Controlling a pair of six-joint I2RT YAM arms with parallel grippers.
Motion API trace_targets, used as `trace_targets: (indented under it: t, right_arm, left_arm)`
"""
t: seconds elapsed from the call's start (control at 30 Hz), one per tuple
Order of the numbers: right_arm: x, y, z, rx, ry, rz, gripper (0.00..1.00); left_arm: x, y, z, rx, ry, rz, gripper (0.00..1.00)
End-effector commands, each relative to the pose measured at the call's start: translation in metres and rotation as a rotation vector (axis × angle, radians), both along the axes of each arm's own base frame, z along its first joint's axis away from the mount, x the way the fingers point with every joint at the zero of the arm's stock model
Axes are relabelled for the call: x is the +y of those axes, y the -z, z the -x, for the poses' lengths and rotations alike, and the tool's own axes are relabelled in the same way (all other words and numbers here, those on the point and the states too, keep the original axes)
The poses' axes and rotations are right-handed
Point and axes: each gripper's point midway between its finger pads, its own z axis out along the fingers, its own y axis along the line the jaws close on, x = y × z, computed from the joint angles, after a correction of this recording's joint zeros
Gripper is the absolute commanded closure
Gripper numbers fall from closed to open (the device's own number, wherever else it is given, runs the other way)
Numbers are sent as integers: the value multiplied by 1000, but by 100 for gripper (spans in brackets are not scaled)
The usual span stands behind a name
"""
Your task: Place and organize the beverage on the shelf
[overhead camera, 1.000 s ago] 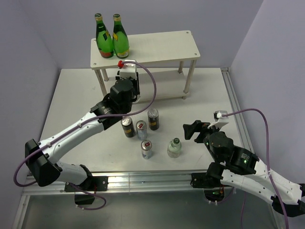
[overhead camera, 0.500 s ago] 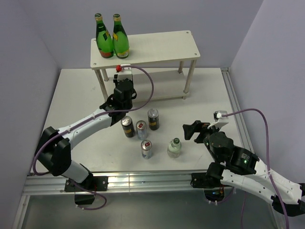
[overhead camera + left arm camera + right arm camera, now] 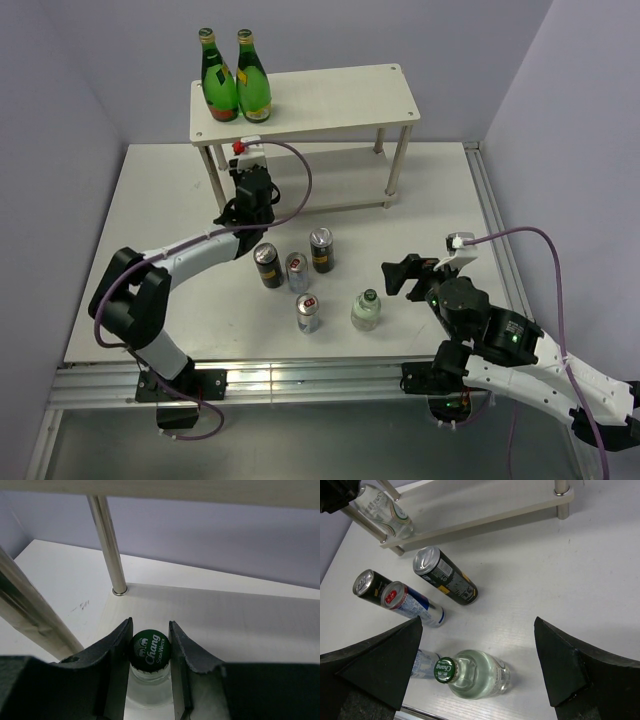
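The squat clear bottle needs to move next in my left gripper, away from my base under the shelf's top board, toward the shelf's end legs, before I open.
My left gripper (image 3: 250, 178) is shut on the green cap of a squat clear bottle (image 3: 151, 650) at the left end of the cream-white shelf's lower board (image 3: 225, 615), next to a round leg (image 3: 107, 545). That bottle also shows in the right wrist view (image 3: 385, 512). On the table stand two black cans (image 3: 267, 265) (image 3: 321, 249), two slim silver cans (image 3: 297, 271) (image 3: 307, 312) and a second clear bottle (image 3: 366, 310). My right gripper (image 3: 405, 275) is open and empty, hovering above and just right of that bottle (image 3: 475, 675).
Two tall green glass bottles (image 3: 235, 80) stand at the left end of the shelf's top board (image 3: 330, 95). The shelf stands at the table's back. Purple walls close in the left, back and right. A metal rail (image 3: 300, 372) runs along the table's near edge.
My left gripper, holding the bottle, has moved left and farther back toward the shelf's left end, and its arm has swung with it. The right arm has not moved.
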Motion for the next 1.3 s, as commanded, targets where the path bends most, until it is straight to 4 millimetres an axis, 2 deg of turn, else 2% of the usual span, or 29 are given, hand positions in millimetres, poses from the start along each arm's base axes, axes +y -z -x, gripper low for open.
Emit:
trace_targets:
  t: [0.0, 0.3, 0.53, 0.83, 0.87, 0.93, 0.97, 1.03, 1.07, 1.13, 1.17, 1.27]
  right_arm:
    - [4, -2, -3, -15, 1, 0, 0]
    - [7, 1, -3, -8, -6, 11, 0]
    - [7, 3, -3, -3, -5, 19, 0]
    - [7, 3, -3, -3, -1, 19, 0]
    - [6, 3, -3, -3, 0, 20, 0]
    - [7, 3, -3, -1, -1, 20, 0]
    - [6, 3, -3, -2, 0, 18, 0]
    - [6, 2, -3, -4, 2, 11, 0]
    - [5, 2, -2, -3, 0, 12, 0]
    - [5, 1, -2, -5, 1, 6, 0]
    - [5, 1, -1, -6, 0, 4, 0]
    - [4, 0, -1, -9, -1, -4, 0]
  left_arm:
    - [10, -65, -7, -242, -53, 159, 100]
    - [23, -49, -28, -232, -126, 156, 100]
    - [42, -43, -37, -229, -189, 163, 100]
    - [45, -22, -51, -171, -190, 154, 99]
    - [44, -19, -52, -164, -181, 152, 91]
    - [40, -13, -55, -142, -151, 153, 83]
    - [38, -11, -55, -136, -142, 152, 71]
    - [37, -7, -56, -121, -136, 151, 61]
    - [35, -4, -55, -113, -130, 146, 49]
    - [35, -2, -55, -105, -126, 143, 41]
    - [35, -1, -55, -100, -125, 143, 34]
    - [35, 1, -53, -93, -115, 139, 26]
